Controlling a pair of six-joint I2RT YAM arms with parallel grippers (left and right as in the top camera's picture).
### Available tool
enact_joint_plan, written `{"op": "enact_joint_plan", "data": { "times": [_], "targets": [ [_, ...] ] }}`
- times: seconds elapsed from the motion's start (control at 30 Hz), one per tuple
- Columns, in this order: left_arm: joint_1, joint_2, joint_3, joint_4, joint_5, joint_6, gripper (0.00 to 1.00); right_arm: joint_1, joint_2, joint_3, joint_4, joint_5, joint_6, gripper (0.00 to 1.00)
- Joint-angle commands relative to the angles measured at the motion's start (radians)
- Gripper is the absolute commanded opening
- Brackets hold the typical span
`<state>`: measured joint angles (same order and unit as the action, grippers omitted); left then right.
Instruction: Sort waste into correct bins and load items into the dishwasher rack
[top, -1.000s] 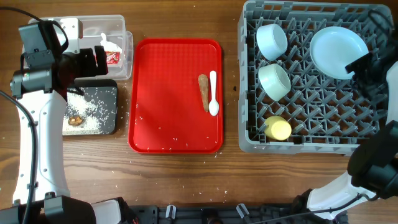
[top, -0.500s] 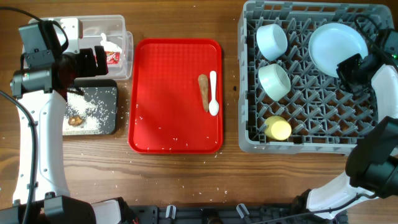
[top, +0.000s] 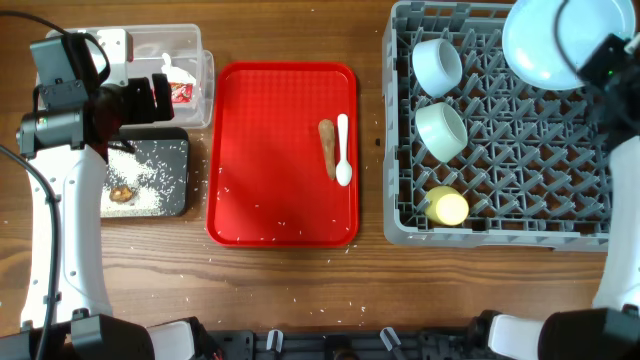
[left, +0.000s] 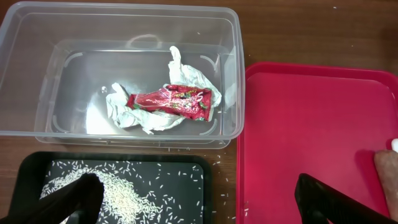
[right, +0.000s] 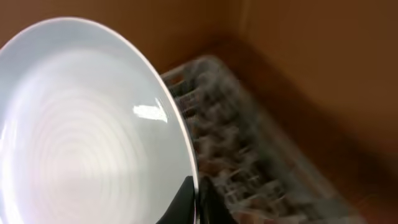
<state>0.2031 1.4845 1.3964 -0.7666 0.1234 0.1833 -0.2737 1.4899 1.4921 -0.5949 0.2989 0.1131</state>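
Note:
I will swing my right gripper toward the whitish bowl next, turn the pale-blue plate more upright and lower it beside that bowl, into the rack's empty pegs.
My right gripper (right: 196, 193) is shut on the rim of the pale-blue plate (right: 81, 124), which hangs tilted above the far right corner of the grey dishwasher rack (top: 500, 160); overhead, the plate (top: 558, 40) sits beside the gripper (top: 603, 62). A whitish bowl (top: 437, 64), a mint-green bowl (top: 441, 130) and a yellow cup (top: 447, 207) sit in the rack. My left gripper (left: 202, 202) hangs open between the black tray (left: 186, 168), with its rice (left: 118, 190), and the red tray (left: 311, 124). The clear tub (left: 37, 74) holds a red wrapper (left: 174, 101) and tissue (left: 186, 68).
On the red serving tray (top: 270, 150) lie a brown food stick (top: 327, 147) and a white spoon (top: 343, 150), side by side. A small brown lump (top: 122, 193) lies in the black tray (top: 175, 150). Loose rice grains dot the tray and the wood around it.
My right gripper has shut on the plate's rim and lifted the plate up and toward the rack's far right corner. The left arm has not moved.

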Motion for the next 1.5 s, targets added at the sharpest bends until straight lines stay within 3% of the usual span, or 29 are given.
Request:
{"op": "enact_joint_plan", "data": {
  "times": [0.0, 0.23, 0.4, 0.67, 0.7, 0.73, 0.83, 0.9, 0.97, 1.0, 1.13, 1.23, 1.4, 1.47],
  "targets": [
    [0.002, -0.018, 0.019, -0.001, -0.002, 0.023, 1.0, 0.089, 0.021, 0.011, 0.029, 0.353, -0.269, 0.04],
    [0.002, -0.018, 0.019, 0.0, -0.002, 0.023, 1.0, 0.178, 0.118, 0.011, 0.036, 0.367, -0.469, 0.04],
    [0.002, -0.018, 0.019, -0.001, -0.002, 0.023, 1.0, 0.261, 0.26, 0.011, 0.116, 0.529, -0.579, 0.04],
    [0.002, -0.018, 0.019, -0.001, -0.002, 0.023, 1.0, 0.336, 0.345, 0.006, 0.138, 0.447, -0.584, 0.04],
    [0.002, -0.018, 0.019, 0.0, -0.002, 0.023, 1.0, 0.341, 0.345, 0.006, 0.138, 0.416, -0.583, 0.13],
    [0.002, -0.018, 0.019, 0.0, -0.002, 0.023, 1.0, 0.343, 0.345, 0.006, 0.138, 0.402, -0.583, 0.46],
    [0.002, -0.018, 0.019, -0.001, -0.002, 0.023, 1.0, 0.345, 0.345, 0.006, 0.138, 0.376, -0.562, 0.65],
    [0.002, -0.018, 0.019, 0.0, -0.002, 0.023, 1.0, 0.344, 0.345, 0.006, 0.137, 0.376, -0.546, 0.72],
    [0.002, -0.018, 0.019, 0.0, -0.002, 0.023, 1.0, 0.345, 0.343, 0.006, 0.131, 0.398, -0.547, 0.93],
    [0.002, -0.018, 0.019, 0.0, -0.002, 0.023, 1.0, 0.345, 0.336, 0.007, 0.127, 0.412, -0.538, 0.97],
    [0.002, -0.018, 0.019, -0.001, -0.002, 0.023, 1.0, 0.345, 0.251, 0.007, 0.117, 0.399, -0.476, 1.0],
    [0.002, -0.018, 0.019, -0.001, -0.002, 0.023, 1.0, 0.345, 0.129, 0.007, 0.079, 0.254, -0.464, 1.0],
    [0.002, -0.018, 0.019, -0.001, -0.002, 0.023, 1.0, 0.345, -0.039, 0.006, -0.048, -0.462, -0.008, 1.0],
    [0.002, -0.018, 0.019, 0.0, -0.002, 0.023, 1.0, 0.345, -0.032, 0.003, -0.081, -0.667, 0.051, 1.0]
  ]
}}
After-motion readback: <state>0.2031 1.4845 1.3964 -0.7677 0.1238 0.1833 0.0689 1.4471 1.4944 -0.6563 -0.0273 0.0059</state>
